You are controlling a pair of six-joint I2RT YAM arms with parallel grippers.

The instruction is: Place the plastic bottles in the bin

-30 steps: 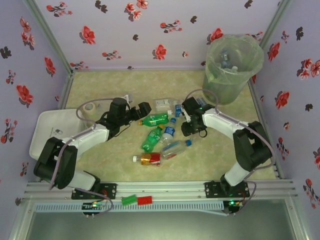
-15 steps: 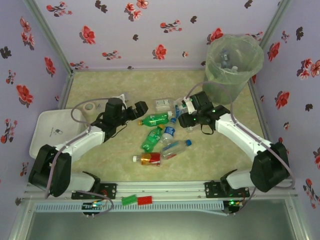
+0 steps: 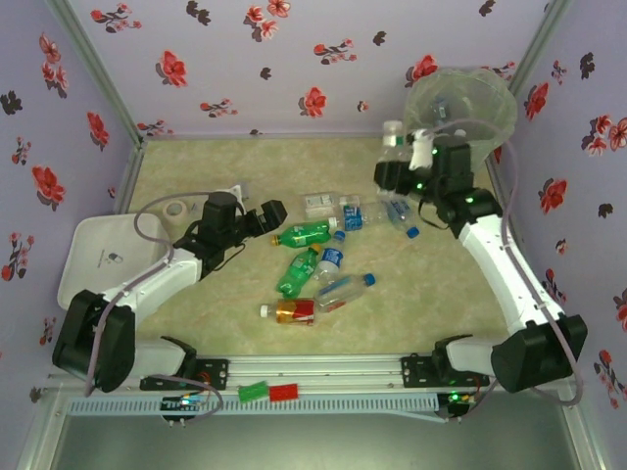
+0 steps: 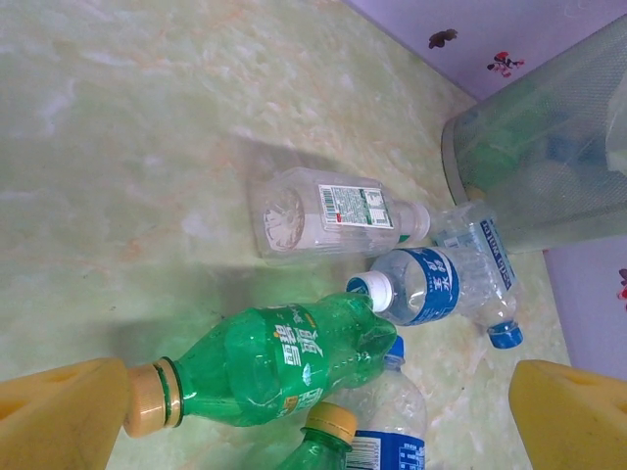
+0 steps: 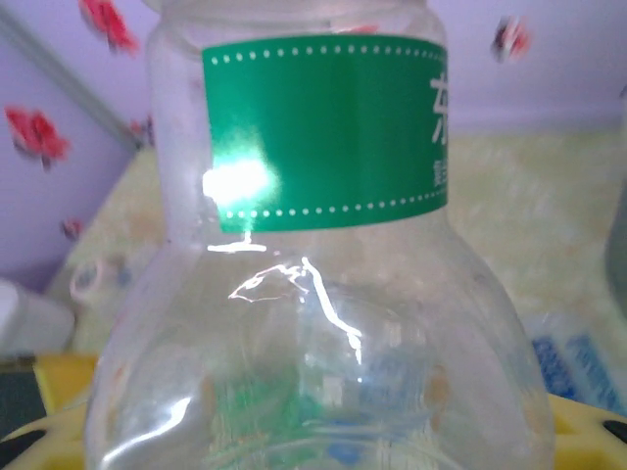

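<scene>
The clear plastic bottle in my right gripper needs to go outward over the bin's opening next. Then I need to let it go inside the bin's rim.
My right gripper is raised just left of the bin and shut on a clear plastic bottle with a white cap. The right wrist view has that bottle close up, with a green label, between the yellow fingers. Several plastic bottles lie on the table: green ones, blue-labelled ones and an amber one. My left gripper stands open at the cap end of a green bottle, not touching its body.
A white tray lies at the left edge, with a tape roll behind it. A clear square bottle and a blue-labelled one lie between the pile and the bin. Flowered walls close in three sides.
My right arm has lifted the clear bottle from beside the pile and carried it up and back to the bin's left side. The left gripper shifted slightly left.
</scene>
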